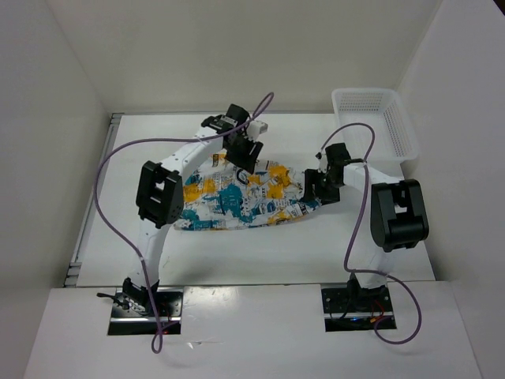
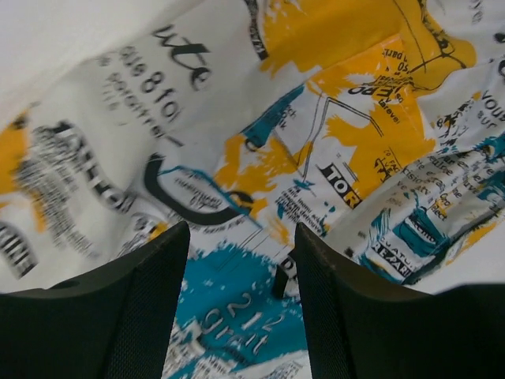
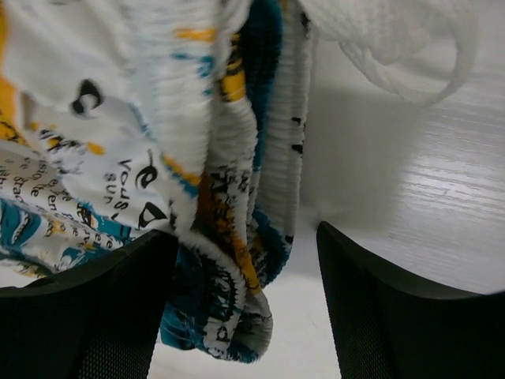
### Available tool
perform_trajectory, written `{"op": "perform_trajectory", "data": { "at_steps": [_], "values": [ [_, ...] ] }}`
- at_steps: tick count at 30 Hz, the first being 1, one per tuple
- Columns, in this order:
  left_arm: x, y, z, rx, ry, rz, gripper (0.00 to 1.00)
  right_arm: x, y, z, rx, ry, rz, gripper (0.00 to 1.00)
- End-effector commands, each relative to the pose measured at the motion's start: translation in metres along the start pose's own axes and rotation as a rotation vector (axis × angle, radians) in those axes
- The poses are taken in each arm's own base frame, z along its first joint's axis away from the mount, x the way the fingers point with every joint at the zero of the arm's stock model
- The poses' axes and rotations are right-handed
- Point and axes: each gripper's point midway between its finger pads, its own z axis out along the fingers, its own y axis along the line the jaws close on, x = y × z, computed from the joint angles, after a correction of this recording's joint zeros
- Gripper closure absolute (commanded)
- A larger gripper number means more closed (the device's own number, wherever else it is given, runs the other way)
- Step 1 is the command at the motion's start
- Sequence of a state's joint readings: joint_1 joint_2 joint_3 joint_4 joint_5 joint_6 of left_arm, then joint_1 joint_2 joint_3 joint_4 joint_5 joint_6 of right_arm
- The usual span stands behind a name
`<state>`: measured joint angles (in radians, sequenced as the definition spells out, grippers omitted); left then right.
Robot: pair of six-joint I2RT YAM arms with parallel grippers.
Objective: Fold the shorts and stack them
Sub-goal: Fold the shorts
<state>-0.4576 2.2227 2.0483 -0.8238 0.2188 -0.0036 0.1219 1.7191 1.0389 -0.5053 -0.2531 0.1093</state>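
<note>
The bunched ribbed waistband (image 3: 229, 237) is between my right gripper's fingers. My right gripper should stay at the shorts' end and close on the waistband first.
The shorts (image 1: 237, 201), white with teal, yellow-orange and black print, lie rumpled and loosely spread out across the middle of the table. My left gripper (image 1: 246, 166) hangs over their far edge. In the left wrist view its jaws (image 2: 241, 237) stand open just above the printed fabric (image 2: 316, 142), gripping nothing. My right gripper (image 1: 314, 189) is at the shorts' right end. In the right wrist view it (image 3: 245, 245) is open, and the bunched ribbed waistband (image 3: 229, 237) lies loose between the fingers, against the left one. A white drawstring (image 3: 394, 47) trails onto the table.
A white mesh basket (image 1: 375, 118) stands at the far right corner of the table (image 1: 142, 150). White walls close in the table on the left, back and right. Purple cables loop over both arms.
</note>
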Motion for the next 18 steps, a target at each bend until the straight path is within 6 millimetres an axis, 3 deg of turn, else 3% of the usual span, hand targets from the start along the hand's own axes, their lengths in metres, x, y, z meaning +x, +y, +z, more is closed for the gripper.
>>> {"op": "perform_trajectory", "data": {
  "at_steps": [1, 3, 5, 6, 7, 11, 18],
  "values": [
    [0.003, -0.012, 0.019, 0.069, 0.029, 0.003, 0.36, 0.012, 0.001, 0.020, -0.017, 0.043, 0.072, 0.24],
    [0.006, -0.017, 0.029, 0.077, 0.042, 0.012, 0.36, 0.014, -0.004, 0.030, -0.003, 0.053, 0.075, 0.28],
    [0.004, -0.022, 0.036, 0.093, 0.033, 0.023, 0.36, 0.014, -0.005, 0.033, -0.001, 0.062, 0.069, 0.39],
    [0.008, -0.021, 0.041, 0.093, 0.043, 0.020, 0.36, 0.010, -0.002, 0.032, -0.013, 0.055, 0.077, 0.46],
    [0.007, -0.023, 0.041, 0.102, 0.043, 0.019, 0.35, 0.010, -0.002, 0.032, -0.013, 0.055, 0.077, 0.64],
    [0.010, -0.019, 0.050, 0.093, 0.046, 0.019, 0.35, 0.006, 0.001, 0.031, -0.027, 0.047, 0.075, 0.96],
    [0.008, -0.012, 0.055, 0.059, 0.040, 0.022, 0.35, -0.046, 0.029, 0.002, -0.042, -0.102, -0.055, 1.00]
  ]
}}
